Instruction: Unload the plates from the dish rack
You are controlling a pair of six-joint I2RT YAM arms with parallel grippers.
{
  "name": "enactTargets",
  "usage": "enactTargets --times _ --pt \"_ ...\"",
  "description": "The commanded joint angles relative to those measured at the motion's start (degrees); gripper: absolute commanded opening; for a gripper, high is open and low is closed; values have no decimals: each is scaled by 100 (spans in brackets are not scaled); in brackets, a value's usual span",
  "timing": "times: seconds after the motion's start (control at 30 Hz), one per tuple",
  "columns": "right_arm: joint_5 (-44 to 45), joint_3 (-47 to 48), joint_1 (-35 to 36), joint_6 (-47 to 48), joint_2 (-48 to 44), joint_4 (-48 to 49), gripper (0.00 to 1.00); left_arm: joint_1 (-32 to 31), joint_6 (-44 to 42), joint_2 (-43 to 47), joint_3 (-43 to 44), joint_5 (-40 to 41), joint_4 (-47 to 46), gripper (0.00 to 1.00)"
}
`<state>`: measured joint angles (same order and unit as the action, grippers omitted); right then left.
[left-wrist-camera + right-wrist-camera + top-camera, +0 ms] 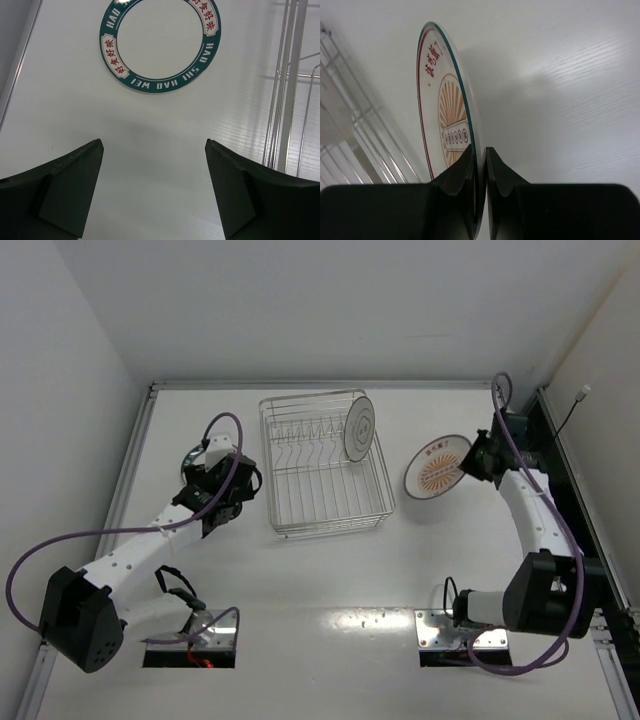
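The table beside the dish rack (325,502) is empty, so my right gripper will lower the tilted orange sunburst plate (437,467) onto it there.
The dish rack (325,502) stands mid-table, with a grey-ringed plate (358,427) upright in its back right corner. To the right of the rack my right gripper (468,461) is shut on the rim of the orange sunburst plate (437,467) and holds it tilted. The right wrist view shows that plate (445,110) edge-on, pinched between the gripper (480,156). The teal-rimmed plate (160,42) lies flat on the table left of the rack. My left gripper (155,150) hangs open just short of it, nothing between its fingers (65,190). In the top view my left gripper (197,462) covers that plate.
Rack wires (287,100) run along the right edge of the left wrist view and show at the left (350,125) of the right wrist view. A raised rail (130,470) borders the table's left side. Walls close in at the back and both sides.
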<state>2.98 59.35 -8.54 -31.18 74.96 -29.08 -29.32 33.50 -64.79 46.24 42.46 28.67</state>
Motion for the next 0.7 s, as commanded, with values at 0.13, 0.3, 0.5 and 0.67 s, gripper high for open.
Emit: enactTargets --times 0.13,0.3,0.5,0.67 --pt "-1458 -687 -393 -283 369 1976 0 -187 52 -138 96 105 -28 81" --pt "-1625 -610 -806 -283 1457 2056 0 -302 52 -191 149 158 34 81" --pt "-1468 32 -1062 -283 2224 1442 0 -355 105 -244 149 210 34 81" --pt "-1204 357 -1124 -283 2462 896 26 -355 105 -297 149 210 34 81"
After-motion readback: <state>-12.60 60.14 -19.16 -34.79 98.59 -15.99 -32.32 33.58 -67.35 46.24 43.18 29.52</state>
